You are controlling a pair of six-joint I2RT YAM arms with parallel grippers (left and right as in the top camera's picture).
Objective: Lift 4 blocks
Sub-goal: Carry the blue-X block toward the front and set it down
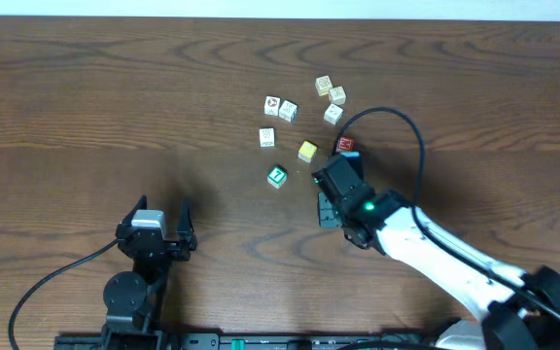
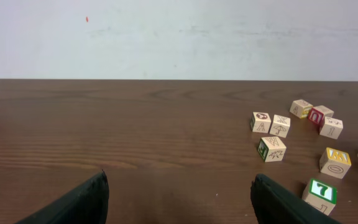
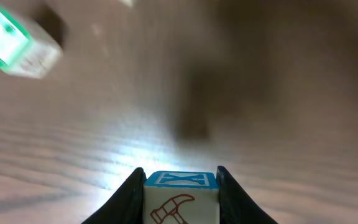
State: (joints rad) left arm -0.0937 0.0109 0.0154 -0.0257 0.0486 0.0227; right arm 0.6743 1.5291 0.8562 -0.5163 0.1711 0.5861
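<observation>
The block is still hanging clear above the tabletop, so my right gripper should next go down to the bare wood under it and let go of the block there.
My right gripper point(image 3: 180, 190) is shut on a block point(image 3: 180, 198) with a blue top face marked X and a brown hammer drawn on its pale side, held above the wood. The overhead view shows that gripper point(image 1: 331, 181) just right of the green block point(image 1: 276, 176), below the yellow block point(image 1: 307, 151) and the red block point(image 1: 345, 145). The green block point(image 3: 19, 42) appears blurred at the upper left of the right wrist view. My left gripper point(image 2: 179, 199) stands open over bare table, its fingers point(image 2: 79, 202) wide apart. It sits at the near left point(image 1: 163, 212).
Several pale cream cubes point(image 1: 288, 111) with small pictures lie scattered behind the coloured ones. In the left wrist view the green cube point(image 2: 319, 194), yellow cube point(image 2: 335, 162) and cream cubes point(image 2: 272, 149) sit to the right. A black cable point(image 1: 411, 131) arcs over the right arm.
</observation>
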